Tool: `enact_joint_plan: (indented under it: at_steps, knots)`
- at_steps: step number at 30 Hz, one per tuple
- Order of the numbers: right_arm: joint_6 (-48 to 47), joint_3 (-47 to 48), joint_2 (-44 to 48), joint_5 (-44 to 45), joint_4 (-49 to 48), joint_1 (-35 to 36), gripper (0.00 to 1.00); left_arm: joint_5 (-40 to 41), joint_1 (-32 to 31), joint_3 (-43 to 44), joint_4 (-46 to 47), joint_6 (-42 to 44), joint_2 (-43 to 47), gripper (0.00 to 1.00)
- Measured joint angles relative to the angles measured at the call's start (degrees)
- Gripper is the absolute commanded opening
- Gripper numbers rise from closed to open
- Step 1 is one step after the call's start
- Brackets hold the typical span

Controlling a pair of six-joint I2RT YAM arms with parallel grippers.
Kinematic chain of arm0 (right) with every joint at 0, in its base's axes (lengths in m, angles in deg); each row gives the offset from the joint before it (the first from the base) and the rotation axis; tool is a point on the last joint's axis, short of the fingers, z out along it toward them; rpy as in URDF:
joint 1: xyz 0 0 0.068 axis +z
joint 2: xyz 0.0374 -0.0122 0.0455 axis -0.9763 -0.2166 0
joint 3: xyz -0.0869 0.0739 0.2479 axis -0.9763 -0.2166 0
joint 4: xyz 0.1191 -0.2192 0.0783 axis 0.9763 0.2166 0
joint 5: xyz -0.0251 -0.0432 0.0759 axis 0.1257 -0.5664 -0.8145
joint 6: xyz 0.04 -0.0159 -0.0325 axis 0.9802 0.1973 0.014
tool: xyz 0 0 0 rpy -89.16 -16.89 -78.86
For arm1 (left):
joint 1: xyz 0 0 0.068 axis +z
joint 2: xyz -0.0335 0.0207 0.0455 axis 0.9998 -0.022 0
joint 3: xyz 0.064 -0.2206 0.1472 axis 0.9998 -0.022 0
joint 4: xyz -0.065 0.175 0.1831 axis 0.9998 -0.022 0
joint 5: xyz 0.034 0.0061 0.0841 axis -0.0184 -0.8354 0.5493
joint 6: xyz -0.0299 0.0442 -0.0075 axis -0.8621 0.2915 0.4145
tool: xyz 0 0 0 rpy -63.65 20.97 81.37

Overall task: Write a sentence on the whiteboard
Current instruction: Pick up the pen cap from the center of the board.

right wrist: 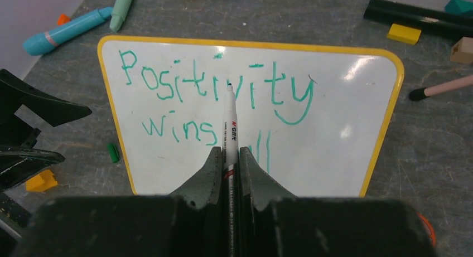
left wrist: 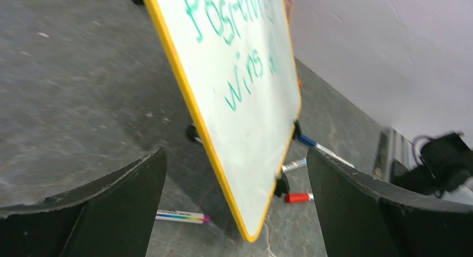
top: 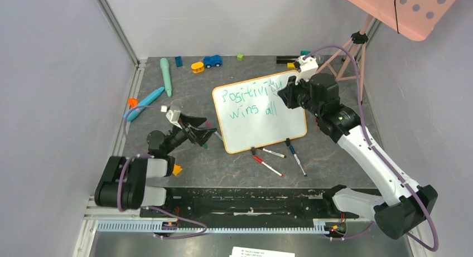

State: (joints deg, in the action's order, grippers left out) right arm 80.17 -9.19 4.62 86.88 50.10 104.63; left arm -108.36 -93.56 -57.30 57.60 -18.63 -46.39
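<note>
The marker in my right gripper shows a bare tip, so my left gripper needs to tilt downward and lower onto the small green cap (top: 204,146) below.
The whiteboard (top: 262,123) with its orange-yellow frame stands propped at a slant in the middle of the table. The sentence (top: 250,100), in teal-green marker, reads "Positivity wins all" in two lines (right wrist: 217,87). My right gripper (right wrist: 227,152) is shut on a white marker (right wrist: 229,126); its dark tip points at the middle of "Positivity". From above, this gripper (top: 287,94) hangs over the board's far right part. My left gripper (top: 204,135) stands open beside the board's near left corner (left wrist: 254,223), holding nothing. In the left wrist view the board (left wrist: 245,101) shows between the black fingers (left wrist: 117,207).
Three loose markers lie by the board's near edge: red (top: 268,166), blue (top: 297,159) and black-capped (top: 273,153). A rainbow-striped pen (left wrist: 178,217) lies near my left gripper. Two teal pens (top: 146,102), a toy car (top: 212,61) and blocks sit at the back left; tripod legs (top: 348,51) stand at the back right.
</note>
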Motion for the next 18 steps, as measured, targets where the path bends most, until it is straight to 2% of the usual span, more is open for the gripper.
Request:
enact_joint_plan:
  at_steps: [5, 10, 14, 18]
  knots:
    - [0.2, 2.5, -0.6, -0.8, 0.0, 0.0, 0.0, 12.3, 0.9, 0.1, -14.0, 1.4, 13.0, 1.0]
    - [0.3, 4.0, -1.5, -1.3, 0.4, 0.0, 0.0, 20.2, 1.6, 0.0, -19.4, -0.2, 14.4, 1.0]
    - [0.7, 4.8, -1.5, -1.3, 1.3, 0.0, 0.0, 31.0, 1.6, -1.4, -28.0, -6.7, 17.3, 1.0]
    - [0.7, 4.9, -0.9, -1.1, 2.9, 0.0, 0.0, 38.2, 1.7, -6.6, -29.6, -12.7, 22.9, 1.0]
